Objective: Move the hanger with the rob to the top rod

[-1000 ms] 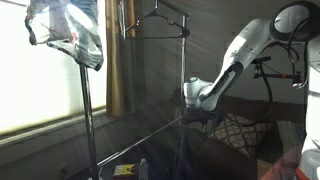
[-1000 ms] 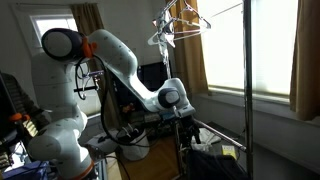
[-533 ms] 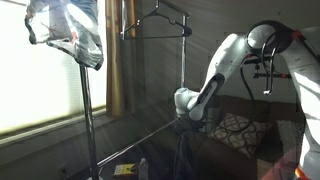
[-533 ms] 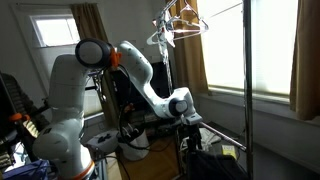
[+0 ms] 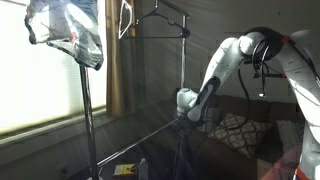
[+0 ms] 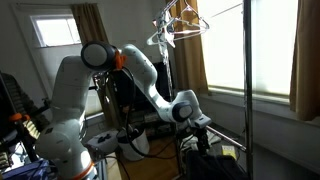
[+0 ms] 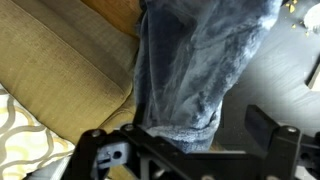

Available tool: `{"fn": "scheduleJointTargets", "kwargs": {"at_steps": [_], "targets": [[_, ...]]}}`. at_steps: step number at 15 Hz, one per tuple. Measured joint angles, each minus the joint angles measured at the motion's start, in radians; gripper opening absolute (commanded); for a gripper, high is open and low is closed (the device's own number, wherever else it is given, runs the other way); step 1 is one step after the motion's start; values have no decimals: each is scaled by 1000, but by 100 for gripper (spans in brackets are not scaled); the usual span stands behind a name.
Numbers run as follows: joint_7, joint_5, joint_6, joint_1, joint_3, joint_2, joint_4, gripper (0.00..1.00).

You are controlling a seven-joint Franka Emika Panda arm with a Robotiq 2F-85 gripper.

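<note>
My gripper lowers slightly over the blue-grey fleece robe next, then closes both fingers around its cloth, because the cloth still lies just beyond the open fingertips.
My gripper (image 5: 188, 118) is low beside the clothes rack, at the lower rod (image 5: 140, 140); it also shows in an exterior view (image 6: 196, 128). In the wrist view a blue-grey fleece robe (image 7: 185, 60) hangs just beyond the tips of my gripper's (image 7: 190, 140) wide-apart fingers, the left one (image 7: 108, 155) and the right one (image 7: 272, 130). The jaws are open and do not clamp the cloth. The robe's hanger is hidden. The top rod (image 5: 160, 19) carries an empty black hanger (image 5: 160, 24). Bare hangers (image 6: 176, 24) hang high in an exterior view.
A patterned cloth garment hangs on the rack at the left. A couch with a patterned pillow (image 5: 237, 130) is behind my arm. Tan cushions (image 7: 50, 60) lie below the robe. A metal upright (image 6: 248, 90) stands near the window.
My arm has swung in and lowered the gripper towards the lower rod and the robe. A white hanger on the top rod has turned a little.
</note>
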Motion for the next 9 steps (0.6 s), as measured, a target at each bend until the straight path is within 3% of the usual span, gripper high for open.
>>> {"fn": "scheduleJointTargets", "kwargs": {"at_steps": [2, 3, 4, 9], "targets": [[-46, 47, 83, 0, -14, 38, 6, 100], [-76, 85, 101, 0, -15, 57, 11, 93], [-101, 122, 102, 1, -15, 74, 18, 74], [-122, 229, 102, 51, -66, 127, 53, 35]]}}
